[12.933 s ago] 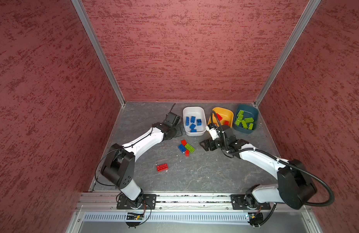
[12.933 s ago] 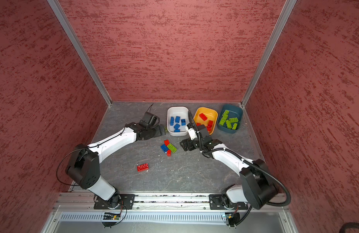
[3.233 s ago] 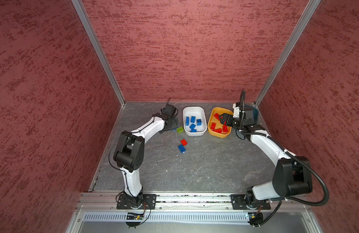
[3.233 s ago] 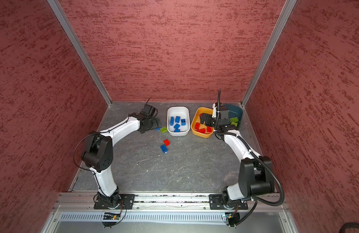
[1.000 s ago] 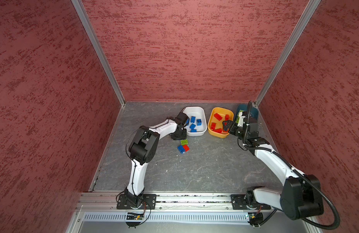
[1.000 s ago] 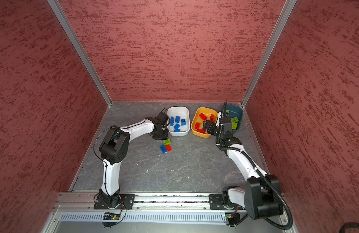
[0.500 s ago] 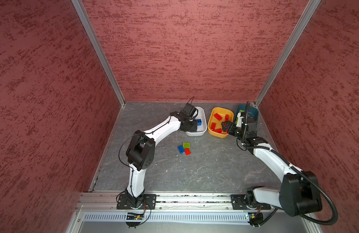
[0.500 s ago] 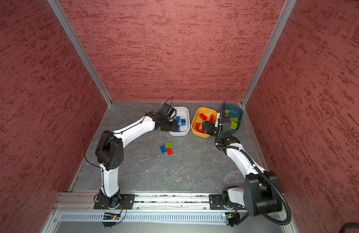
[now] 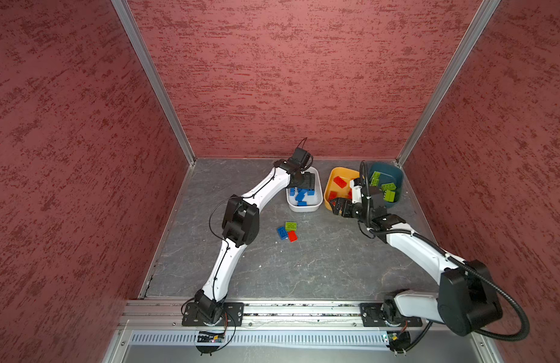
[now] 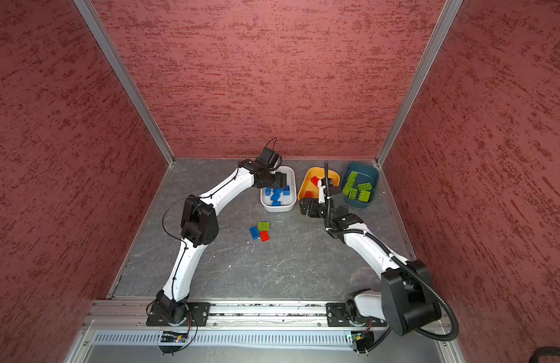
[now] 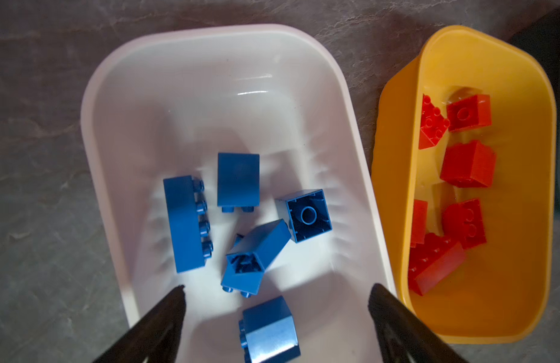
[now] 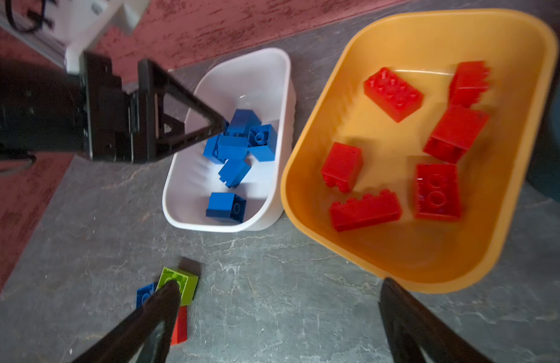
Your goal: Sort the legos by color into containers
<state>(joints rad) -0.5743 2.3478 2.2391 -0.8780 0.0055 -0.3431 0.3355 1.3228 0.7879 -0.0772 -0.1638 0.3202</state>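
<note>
My right gripper should swing toward the unsorted green lego (image 9: 291, 226) (image 12: 180, 282), which lies loose on the floor below it, in front of the white tub. Then it should lower its open fingers on both sides of the lego.
My left gripper (image 11: 277, 286) hangs open over the white tub (image 9: 303, 209), also visible in the other top view (image 10: 280, 182). A blue lego (image 11: 269, 330) lies free between its fingers, apart from both, among several blue legos (image 11: 187, 223) in that tub. My right gripper (image 12: 279, 284) is open and empty above the floor just in front of the yellow tub (image 12: 398, 267), which holds several red legos (image 12: 365, 210). The teal tub (image 10: 371, 171) holds green legos (image 10: 363, 195). A green lego (image 9: 290, 225), a blue one (image 9: 282, 233) and a red one (image 9: 292, 235) lie loose on the floor.
The three tubs stand in a row along the back wall, the teal one in the back right corner. Red walls close in the left, back and right. The loose legos (image 12: 178, 283) sit in front of the white tub (image 12: 184, 217). A metal rail (image 9: 272, 309) runs along the front.
My left gripper went from the floor beside the loose legos up over the white tub and opened, letting a blue lego go. My right gripper moved from over the yellow tub toward the front left.
</note>
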